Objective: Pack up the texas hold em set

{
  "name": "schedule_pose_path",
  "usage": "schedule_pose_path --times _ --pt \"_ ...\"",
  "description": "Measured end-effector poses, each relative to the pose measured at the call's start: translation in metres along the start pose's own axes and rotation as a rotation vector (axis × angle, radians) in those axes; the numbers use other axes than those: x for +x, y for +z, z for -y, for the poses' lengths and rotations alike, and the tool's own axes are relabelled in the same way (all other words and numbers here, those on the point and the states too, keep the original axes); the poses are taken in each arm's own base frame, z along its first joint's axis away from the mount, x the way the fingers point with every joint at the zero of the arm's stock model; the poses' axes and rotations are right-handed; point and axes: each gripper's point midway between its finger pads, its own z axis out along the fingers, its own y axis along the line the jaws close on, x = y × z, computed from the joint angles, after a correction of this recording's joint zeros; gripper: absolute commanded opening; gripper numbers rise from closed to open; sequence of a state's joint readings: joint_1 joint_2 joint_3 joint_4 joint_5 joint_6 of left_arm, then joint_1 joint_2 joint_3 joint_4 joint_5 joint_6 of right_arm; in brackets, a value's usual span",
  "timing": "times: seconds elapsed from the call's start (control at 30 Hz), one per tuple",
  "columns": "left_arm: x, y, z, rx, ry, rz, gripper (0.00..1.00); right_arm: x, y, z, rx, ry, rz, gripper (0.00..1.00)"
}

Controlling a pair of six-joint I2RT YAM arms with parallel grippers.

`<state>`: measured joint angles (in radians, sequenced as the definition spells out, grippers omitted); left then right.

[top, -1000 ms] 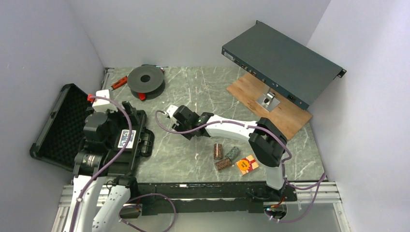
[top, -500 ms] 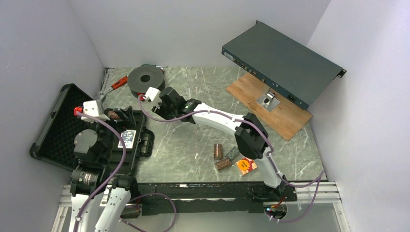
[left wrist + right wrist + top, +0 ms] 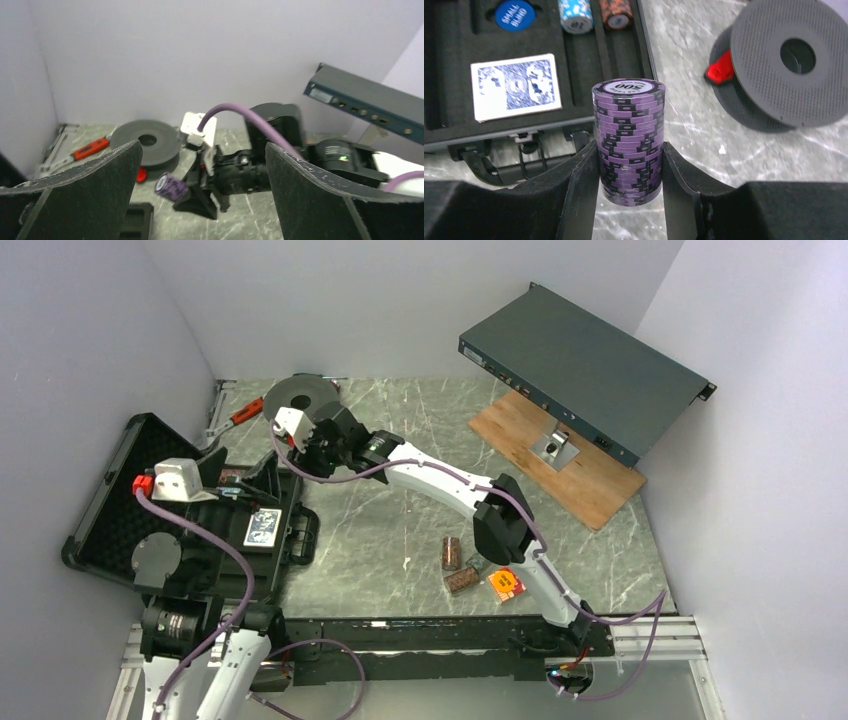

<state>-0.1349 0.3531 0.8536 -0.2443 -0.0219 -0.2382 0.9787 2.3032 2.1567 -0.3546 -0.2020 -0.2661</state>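
Note:
The right gripper will go down to the left in the top view and let go of the purple chip stack in the tray slot beside the blue card deck (image 3: 515,86), since that slot is empty.
The black briefcase (image 3: 100,485) lies open at the left, foam lid tipped back. Its tray (image 3: 454,65) holds a blue card deck (image 3: 515,86), a blue button (image 3: 514,14) and two short chip stacks (image 3: 575,17). My right gripper (image 3: 629,152) is shut on a purple chip stack (image 3: 629,115), held above the marble just right of the case's front edge; it also shows in the left wrist view (image 3: 171,187). My left gripper (image 3: 200,200) is open and empty, raised over the case (image 3: 250,482). Brown and green stacks (image 3: 452,553) and a red deck (image 3: 506,584) lie on the table.
A black round spool (image 3: 297,400) sits at the back left, close behind the right gripper, with a red-handled tool (image 3: 243,412) beside it. A large dark-grey metal box (image 3: 580,370) leans over a wooden board (image 3: 590,475) at the back right.
My right arm has swung left from the table's middle to the case's edge, carrying the purple stack. My left arm has mostly risen and still hangs over part of the tray.

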Motion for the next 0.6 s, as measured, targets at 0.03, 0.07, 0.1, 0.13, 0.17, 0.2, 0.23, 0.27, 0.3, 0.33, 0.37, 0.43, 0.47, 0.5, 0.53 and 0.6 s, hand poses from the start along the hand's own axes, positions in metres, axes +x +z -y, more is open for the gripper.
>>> schedule_pose_path --times 0.03,0.07,0.1,0.13,0.17,0.2,0.23,0.27,0.3,0.33,0.37,0.43,0.47,0.5,0.53,0.6 --pt "-0.007 -0.001 0.004 0.02 0.0 0.019 1.0 -0.005 0.002 -0.002 -0.014 -0.002 0.016 0.0" --pt "-0.014 -0.002 0.009 0.042 0.001 0.042 1.0 -0.009 0.003 -0.003 -0.027 -0.002 0.027 0.0" --pt "-0.02 -0.003 0.012 0.058 0.005 0.064 1.0 -0.012 0.006 -0.007 -0.044 -0.003 0.039 0.0" --pt "-0.029 -0.005 0.017 0.082 0.006 0.093 1.0 -0.012 0.007 -0.009 -0.055 -0.003 0.044 0.0" --pt "-0.036 -0.006 0.02 0.096 0.009 0.116 1.0 -0.012 0.009 -0.012 -0.068 -0.001 0.045 0.0" --pt "-0.044 -0.008 0.024 0.115 0.011 0.142 1.0 -0.011 0.01 -0.015 -0.079 0.0 0.044 0.0" --pt "-0.051 -0.009 0.027 0.128 0.014 0.164 1.0 -0.01 0.012 -0.018 -0.091 0.002 0.044 0.0" --pt "-0.057 -0.011 0.029 0.138 0.016 0.181 1.0 -0.009 0.014 -0.02 -0.098 0.004 0.044 0.0" --pt "-0.062 -0.011 0.031 0.146 0.018 0.199 1.0 -0.008 0.017 -0.021 -0.102 0.006 0.045 0.0" --pt "-0.065 -0.012 0.032 0.148 0.02 0.211 1.0 -0.007 0.019 -0.023 -0.11 0.009 0.047 0.0" --pt "-0.067 -0.012 0.032 0.15 0.025 0.221 1.0 -0.006 0.022 -0.025 -0.118 0.012 0.05 0.0" --pt "-0.069 -0.012 0.033 0.153 0.033 0.228 1.0 -0.004 0.027 -0.028 -0.13 0.014 0.052 0.0" --pt "-0.071 -0.012 0.034 0.161 0.035 0.235 1.0 -0.004 0.03 -0.03 -0.136 0.014 0.054 0.0" --pt "-0.073 -0.013 0.036 0.17 0.037 0.243 1.0 -0.004 0.032 -0.032 -0.142 0.016 0.058 0.0" --pt "-0.074 -0.013 0.037 0.176 0.038 0.249 1.0 -0.004 0.035 -0.034 -0.15 0.018 0.061 0.0" --pt "-0.077 -0.013 0.04 0.191 0.043 0.267 1.0 -0.005 0.04 -0.037 -0.159 0.019 0.07 0.0"
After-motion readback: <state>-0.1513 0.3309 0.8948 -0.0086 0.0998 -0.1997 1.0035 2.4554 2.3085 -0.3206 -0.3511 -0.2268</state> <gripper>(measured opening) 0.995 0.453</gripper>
